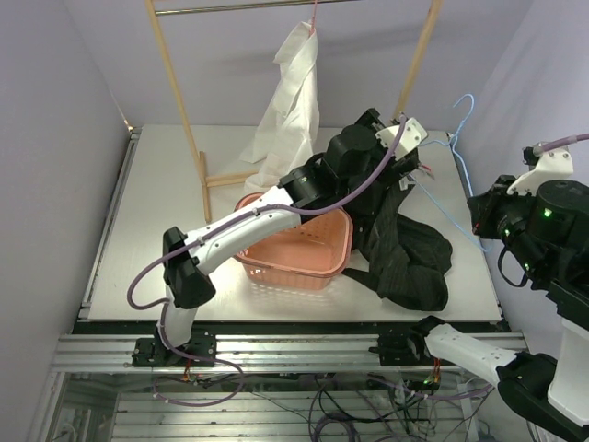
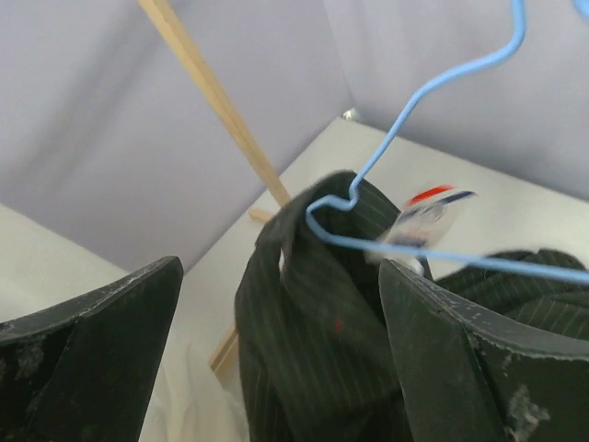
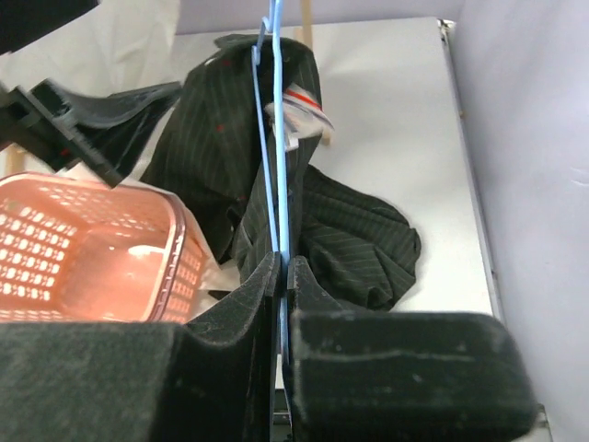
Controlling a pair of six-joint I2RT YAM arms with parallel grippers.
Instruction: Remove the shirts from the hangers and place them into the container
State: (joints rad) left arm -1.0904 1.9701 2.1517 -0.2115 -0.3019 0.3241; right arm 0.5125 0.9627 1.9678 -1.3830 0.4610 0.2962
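I need to move the blue hanger [image 1: 463,129] up and outward with my right gripper to the bar beside the nearer wooden post [image 1: 433,13] and release it there, because that bar holds the pink hanger.
The dark pinstriped shirt [image 1: 409,253] is off the light blue hanger [image 1: 463,129] and dropping onto the table, right of the salmon-pink container [image 1: 299,244]. My right gripper [image 3: 283,265] is shut on the blue hanger's [image 3: 279,138] wire. My left gripper [image 2: 281,276] stands wide open around the dark shirt's [image 2: 313,322] collar, by the end of the hanger's [image 2: 414,101] arm and a white tag [image 2: 425,216]. The cream-white shirt [image 1: 290,101] hangs on the pink hanger [image 1: 314,14] from the rail at the back.
The wooden rack's posts [image 1: 175,92] [image 1: 419,55] rise at the back, its foot bar [image 1: 225,180] lying on the table. The cream shirt's hem rests behind the container [image 3: 92,239]. Purple walls close in on both sides.
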